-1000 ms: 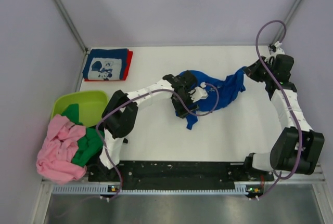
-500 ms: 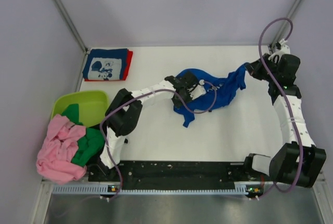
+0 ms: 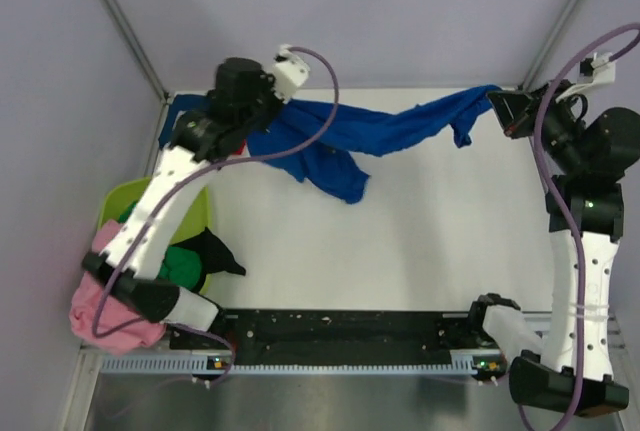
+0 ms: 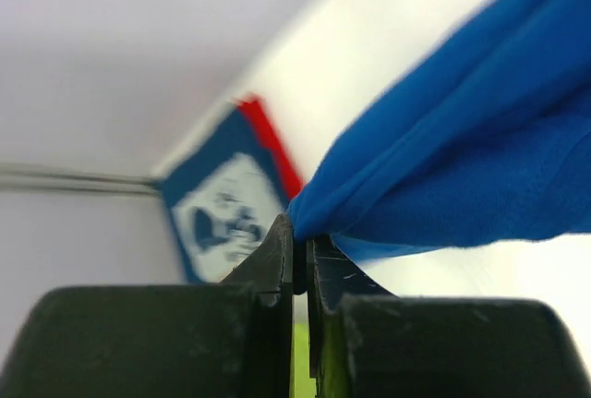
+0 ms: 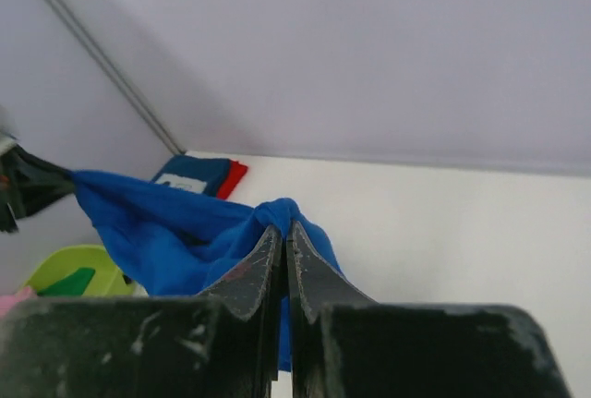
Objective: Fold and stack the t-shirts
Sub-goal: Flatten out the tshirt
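Observation:
My left gripper lifts next as the shirt sags, then lowers and releases over bare tabletop, below and to its right in the top view.
A royal blue t-shirt (image 3: 400, 131) hangs stretched above the table between both grippers, sagging into a bunch near the middle. My left gripper (image 3: 268, 109) (image 4: 300, 232) is shut on its left end (image 4: 462, 167), raised over the back left corner. My right gripper (image 3: 495, 103) (image 5: 286, 227) is shut on the right end (image 5: 157, 223) at the back right. A folded navy t-shirt with white print (image 4: 226, 218) lies on a red one (image 4: 272, 144) in the back left corner, mostly hidden by the left arm in the top view. Crumpled pink (image 3: 90, 306) and green (image 3: 180, 263) t-shirts lie at the near left.
A lime-green tub (image 3: 122, 201) stands at the left edge under the left arm. Grey walls close the table at the back and both sides. The black base rail (image 3: 340, 329) runs along the near edge.
The left gripper closed on the blue t-shirt and lifted it up and back to the left. The right arm rose and pulled its end right, stretching the shirt out.

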Robot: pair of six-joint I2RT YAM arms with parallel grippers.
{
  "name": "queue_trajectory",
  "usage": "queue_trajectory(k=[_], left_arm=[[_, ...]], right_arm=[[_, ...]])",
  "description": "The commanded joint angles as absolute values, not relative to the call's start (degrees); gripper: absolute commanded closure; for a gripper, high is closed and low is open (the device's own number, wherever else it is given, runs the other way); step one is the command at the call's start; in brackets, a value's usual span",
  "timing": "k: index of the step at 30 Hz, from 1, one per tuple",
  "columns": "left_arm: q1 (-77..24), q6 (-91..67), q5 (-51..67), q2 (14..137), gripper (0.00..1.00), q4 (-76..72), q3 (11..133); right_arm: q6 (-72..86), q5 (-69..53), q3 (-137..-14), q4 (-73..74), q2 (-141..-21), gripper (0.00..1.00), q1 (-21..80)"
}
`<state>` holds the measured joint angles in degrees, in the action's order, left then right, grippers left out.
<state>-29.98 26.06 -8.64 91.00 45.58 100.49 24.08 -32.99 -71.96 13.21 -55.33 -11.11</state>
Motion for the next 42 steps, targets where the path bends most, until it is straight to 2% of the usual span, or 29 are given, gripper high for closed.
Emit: queue_trajectory(k=[1,6,10,13,18,22,26,27,28,29,31,32,34,35,37,42], left_arm=[[-30.8,32.9,-18.6,73.9,1.00,42.8,103.5],[-30.8,37.3,-27.0,66.7,1.00,40.7,109.5],[-30.8,38.6,-27.9,65.8,1.00,42.8,114.8],[-30.8,36.9,-20.0,65.7,1.00,47.5,113.0],[-32.1,34.5,-4.2,67.5,1.00,52.1,101.4],[-38.3,34.1,5.3,72.5,1.00,52.5,96.3],[-46.6,35.1,19.7,81.4,1.00,55.2,97.2],[-49.0,35.9,23.7,82.7,0.98,55.7,97.4],[-51.3,37.1,26.9,85.9,0.88,56.4,97.5],[-53.4,38.0,29.2,88.4,0.72,57.1,97.7],[-57.6,39.2,31.7,92.9,0.49,58.9,99.8],[-59.0,39.5,32.3,95.1,0.43,60.3,101.7],[-59.5,39.4,33.0,98.1,0.36,63.2,105.8],[-59.5,39.0,30.9,98.9,0.27,64.2,107.4],[-58.6,38.3,26.1,98.7,0.25,65.3,107.2],[-52.0,32.9,16.0,92.7,0.23,60.6,97.5]], right_arm=[[24.4,-43.2,-76.0,10.6,-50.2,1.00,-10.0],[25.5,-51.1,-73.1,6.6,-47.6,1.00,-4.6],[24.3,-48.4,-70.0,5.9,-48.1,1.00,-2.8],[24.5,-41.7,-65.4,2.0,-50.1,1.00,-2.8],[27.7,-37.7,-58.5,-11.2,-60.4,1.00,-2.4],[24.7,-33.3,-60.0,-14.0,-70.7,1.00,-0.9],[22.6,-24.6,-65.0,-14.5,-81.6,1.00,-0.7],[21.5,-23.5,-67.0,-13.4,-84.4,1.00,-0.7],[20.1,-21.5,-69.2,-11.7,-87.5,1.00,-0.7],[19.0,-20.6,-72.3,-9.1,-90.1,1.00,-0.7],[16.0,-19.1,-79.0,-2.5,-95.4,1.00,-0.8],[14.5,-18.1,-82.6,3.3,-98.8,0.95,-0.7],[13.4,-15.6,-88.0,9.5,-101.4,0.56,-1.0],[13.1,-14.9,-89.5,11.8,-101.9,0.43,-1.0],[13.2,-14.2,-88.9,13.4,-100.3,0.36,-1.0],[16.1,-15.5,-78.6,14.8,-89.3,0.32,-0.4]])
